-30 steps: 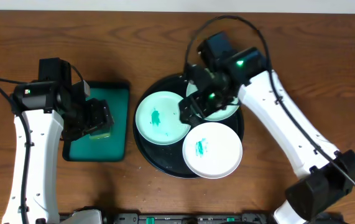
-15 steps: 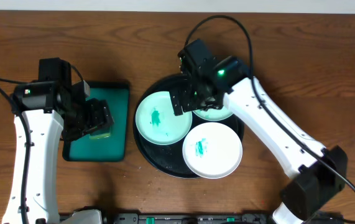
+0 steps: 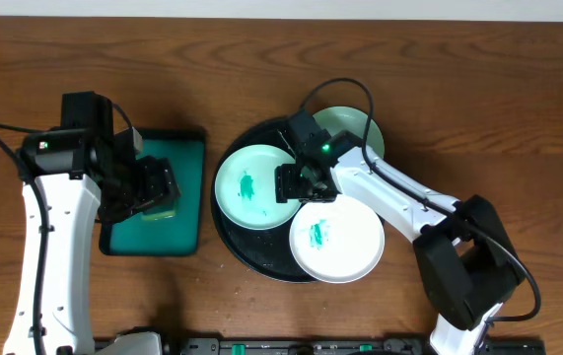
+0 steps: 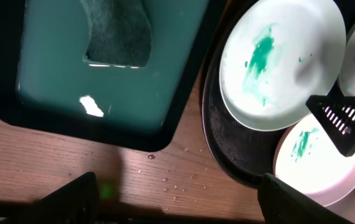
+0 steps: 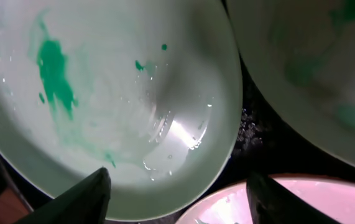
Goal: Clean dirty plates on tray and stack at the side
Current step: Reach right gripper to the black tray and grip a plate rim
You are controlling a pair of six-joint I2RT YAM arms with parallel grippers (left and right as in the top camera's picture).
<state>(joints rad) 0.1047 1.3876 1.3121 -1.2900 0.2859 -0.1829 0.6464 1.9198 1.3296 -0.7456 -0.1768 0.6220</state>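
Observation:
My left gripper is empty and green smears still mark the plates, so next it lowers into the green tray (image 3: 187, 158), fingers astride the dark sponge (image 3: 161, 211), and closes.
On the black tray (image 3: 261, 258) lie three plates. A mint-green plate (image 3: 246, 187) with a green smear sits at the left, a second mint-green plate (image 3: 355, 128) at the back, and a smeared white plate (image 3: 340, 242) at the front. My right gripper (image 3: 301, 183) hangs low over the left plate's right rim. In the right wrist view that plate (image 5: 102, 93) fills the frame, and its rim lies between my open fingers (image 5: 178, 180), touching neither. My left gripper (image 3: 153, 187) stands open over the green rectangular tray (image 3: 187, 158), holding nothing (image 4: 183, 208).
A dark green sponge (image 4: 118, 31) lies in the green tray (image 4: 46, 81) left of the black tray. Small crumbs or droplets speckle the wooden table (image 4: 183, 174) between the two trays. The right arm's cable loops above the back plate.
My right gripper swung from over the back plate forward and down to the left plate's right rim, uncovering the back plate, and its jaws narrowed. The left arm has not moved.

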